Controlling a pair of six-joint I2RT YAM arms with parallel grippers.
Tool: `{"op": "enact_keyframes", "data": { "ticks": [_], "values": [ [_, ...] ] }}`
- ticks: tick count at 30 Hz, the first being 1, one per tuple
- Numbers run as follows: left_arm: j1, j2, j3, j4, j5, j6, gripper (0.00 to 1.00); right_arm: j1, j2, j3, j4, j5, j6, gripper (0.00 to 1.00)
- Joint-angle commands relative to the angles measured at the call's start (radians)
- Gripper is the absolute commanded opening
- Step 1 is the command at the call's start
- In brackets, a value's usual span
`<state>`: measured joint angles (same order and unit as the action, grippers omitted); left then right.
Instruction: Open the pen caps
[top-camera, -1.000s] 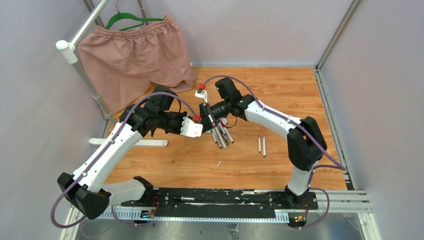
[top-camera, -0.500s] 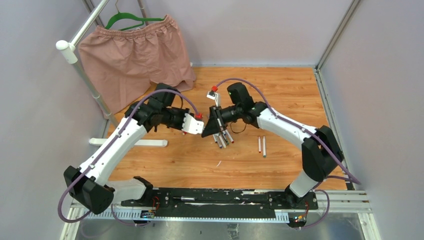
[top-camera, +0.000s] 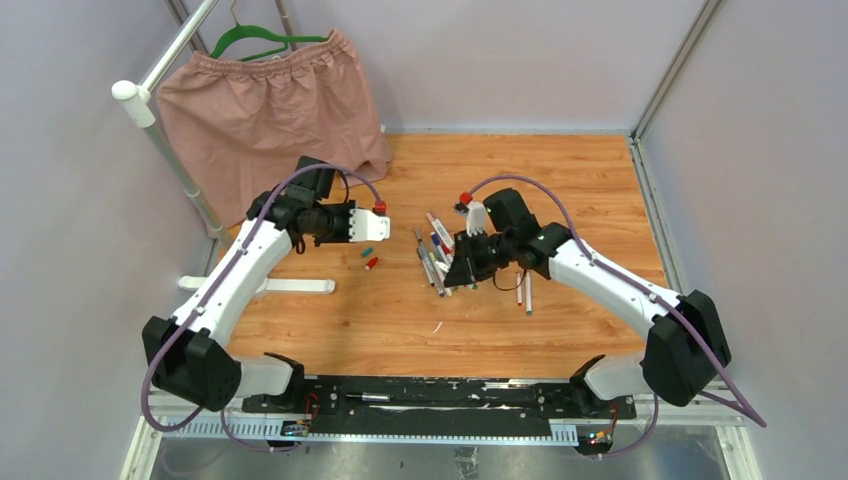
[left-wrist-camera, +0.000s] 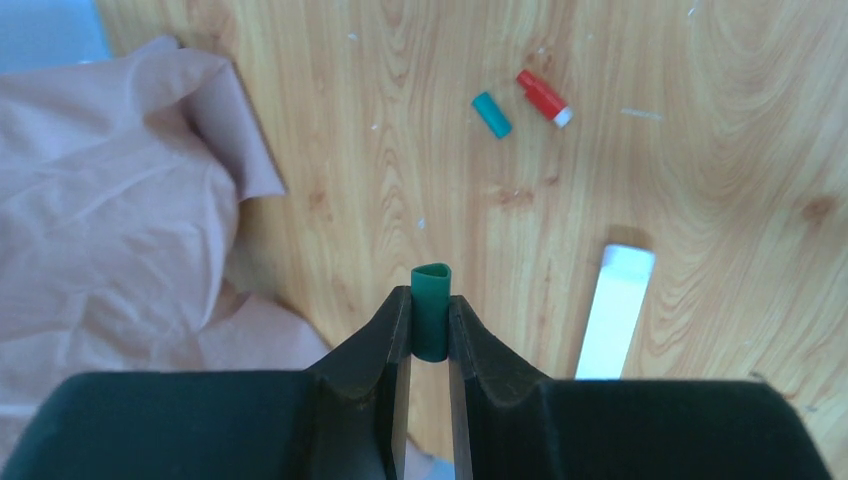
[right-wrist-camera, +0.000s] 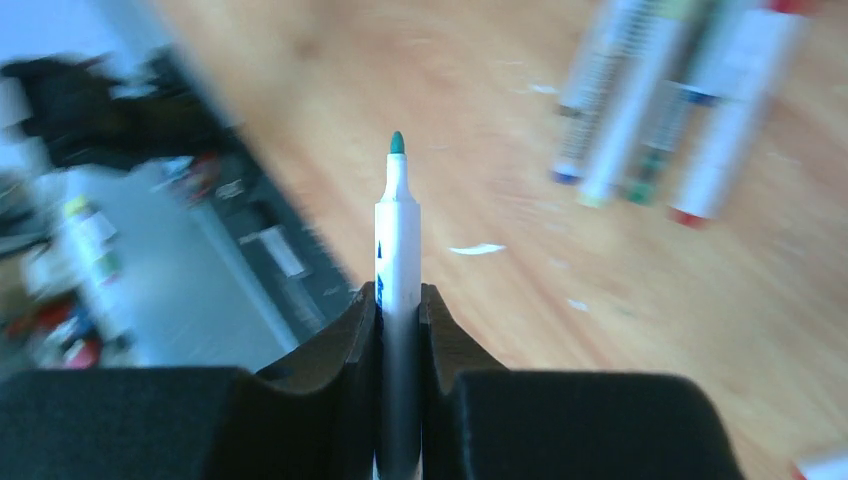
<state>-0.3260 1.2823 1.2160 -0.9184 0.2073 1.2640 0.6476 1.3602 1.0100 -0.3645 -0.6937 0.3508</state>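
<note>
My left gripper moves down and back next to release the green cap (left-wrist-camera: 432, 300) on the bare wood beside the red cap, since loose caps already lie there.
My left gripper (left-wrist-camera: 431, 335) is shut on a green pen cap (left-wrist-camera: 432, 300), held above the wooden table; in the top view the left gripper (top-camera: 360, 232) is at the left of centre. My right gripper (right-wrist-camera: 398, 305) is shut on a white pen (right-wrist-camera: 397, 240) whose green tip is bare; in the top view the right gripper (top-camera: 462, 268) hangs beside the pile of pens (top-camera: 432, 250). A teal cap (left-wrist-camera: 491, 114) and a red cap (left-wrist-camera: 543, 97) lie loose on the table ahead of the left gripper; they also show in the top view, teal (top-camera: 366, 250) and red (top-camera: 372, 263).
Two more pens (top-camera: 524, 290) lie right of the pile. A long white bar (top-camera: 270, 285) lies near the left arm. Pink shorts (top-camera: 265, 110) (left-wrist-camera: 110, 200) hang on a rack at the back left, their hem close to the left gripper. Blurred pens (right-wrist-camera: 680, 110) lie ahead of the right gripper.
The two grippers, together at the table's middle a second ago, have pulled apart: the left went left and back with the green cap, the right went right and nearer with the uncapped pen.
</note>
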Motion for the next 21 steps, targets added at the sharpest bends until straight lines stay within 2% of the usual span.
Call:
{"op": "enact_keyframes", "data": {
  "ticks": [1,8,14,17,21],
  "values": [
    [-0.035,0.074,-0.037,0.021,0.043,-0.156,0.0,-0.018,-0.019,-0.065,-0.118,0.61,0.001,0.0],
    [-0.094,0.161,-0.19,0.191,0.017,-0.295,0.0,-0.017,0.007,-0.152,-0.073,0.922,0.051,0.0],
    [-0.102,0.227,-0.235,0.259,0.006,-0.356,0.0,-0.018,0.061,-0.21,0.005,0.976,0.074,0.01],
    [-0.108,0.244,-0.27,0.288,0.0,-0.365,0.0,-0.018,0.085,-0.239,0.037,0.988,0.08,0.12],
    [-0.122,0.269,-0.318,0.336,-0.024,-0.37,0.03,-0.017,0.114,-0.25,0.051,0.982,0.082,0.19]
  ]
}}
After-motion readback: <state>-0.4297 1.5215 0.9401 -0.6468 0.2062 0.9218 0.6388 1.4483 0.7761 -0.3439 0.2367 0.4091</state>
